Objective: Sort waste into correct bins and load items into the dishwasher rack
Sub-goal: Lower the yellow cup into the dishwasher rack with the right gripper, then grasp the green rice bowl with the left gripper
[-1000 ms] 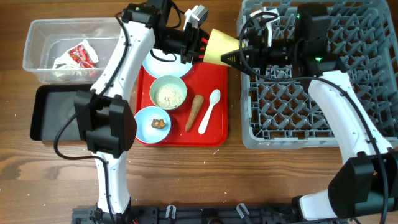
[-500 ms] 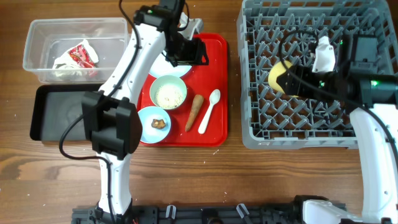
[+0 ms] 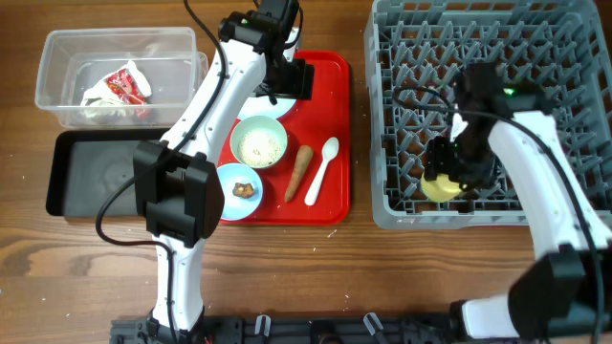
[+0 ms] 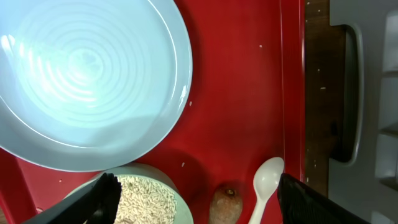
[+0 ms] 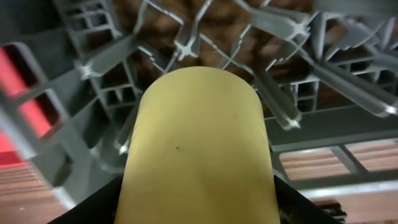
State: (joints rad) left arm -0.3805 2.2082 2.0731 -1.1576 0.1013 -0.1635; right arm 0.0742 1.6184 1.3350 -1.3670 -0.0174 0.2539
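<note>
My left gripper will move back and down to the pale green bowl's rim [image 3: 284, 150] [image 4: 185, 209] next.
My right gripper [image 3: 448, 178] is shut on the yellow cup [image 3: 438, 188], low at the front left of the grey dishwasher rack [image 3: 535, 57]; the cup [image 5: 199, 149] fills the right wrist view. My left gripper [image 3: 285, 80] is open over the pale blue plate [image 4: 81, 74] at the back of the red tray [image 3: 330, 72]. The pale green bowl [image 3: 258, 142] holds white grains [image 4: 146, 199]. The light blue bowl [image 3: 234, 189] holds a brown lump [image 3: 244, 189]. The brown stick [image 3: 299, 172] and white spoon [image 3: 322, 170] lie on the tray. The wrapper [image 3: 124, 84] lies in the clear tub [image 3: 53, 57].
The black tray [image 3: 72, 182] sits in front of the clear tub at the left. The rack fills the right side of the wooden table [image 3: 382, 268], its left wall close to the red tray's right edge.
My right gripper has carried the yellow cup from the left arm across the rack and down to its front left corner. My left gripper let go and drew back over the plate.
</note>
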